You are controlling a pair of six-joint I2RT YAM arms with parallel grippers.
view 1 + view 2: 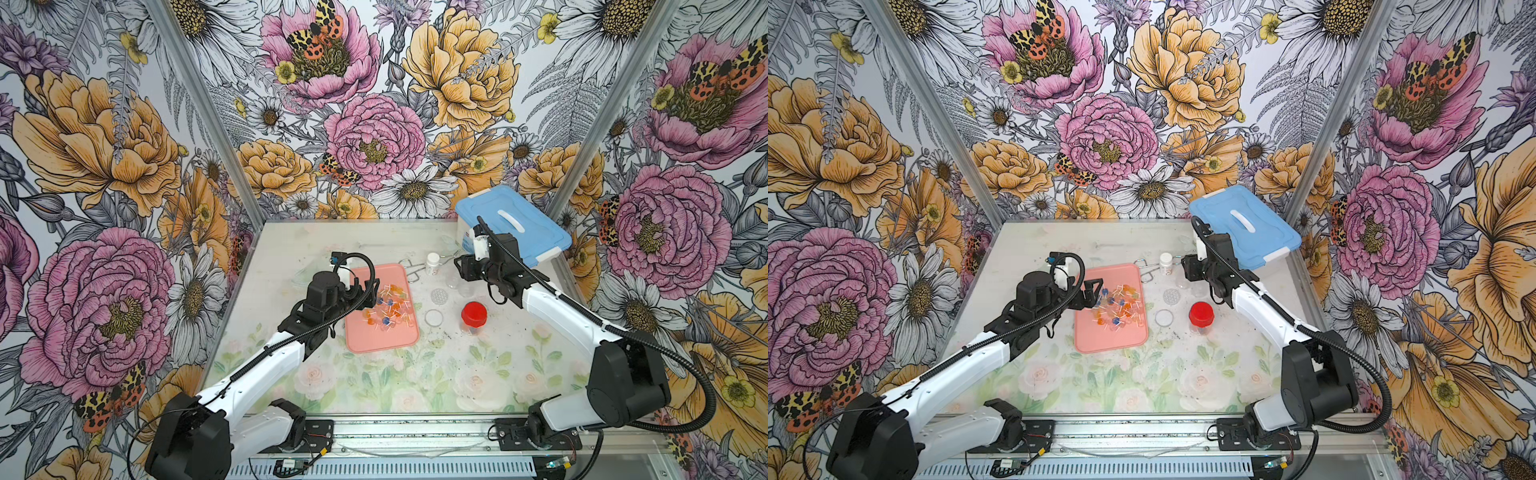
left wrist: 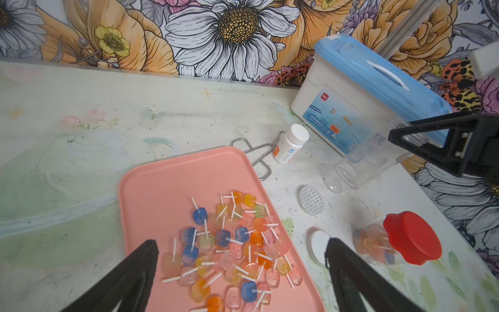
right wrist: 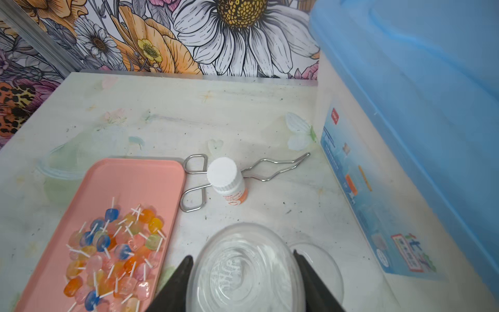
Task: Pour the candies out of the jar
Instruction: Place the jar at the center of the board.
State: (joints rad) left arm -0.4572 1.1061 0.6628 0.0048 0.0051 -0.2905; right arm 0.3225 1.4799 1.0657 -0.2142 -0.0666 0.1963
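Next, my right gripper moves down toward the pill bottle and releases the clear jar on the open tabletop between bottle and seal (image 1: 441, 281), as the jar looks empty.
The candies (image 1: 388, 308) (image 2: 232, 248) lie in a loose heap on the pink tray (image 1: 384, 347) (image 2: 167, 189). My left gripper (image 2: 241, 244) (image 1: 371, 293) hovers open just above the heap, holding nothing. My right gripper (image 3: 242, 256) is shut on the clear jar (image 3: 243, 272) (image 2: 361, 164), which looks empty and is held upright above the table, right of the tray, near the blue-lidded box. A second jar with a red lid (image 1: 473, 316) (image 2: 410, 237) stands on the table with candies inside, and neither gripper touches it.
A white box with a blue lid (image 1: 513, 226) stands at the back right. A white pill bottle (image 1: 432, 264) sits on metal tongs (image 3: 194, 186) to the right of the tray, by its back corner. A printed round seal (image 2: 310, 201) and a clear lid (image 2: 318, 247) lie between the tray and the red-lidded jar.
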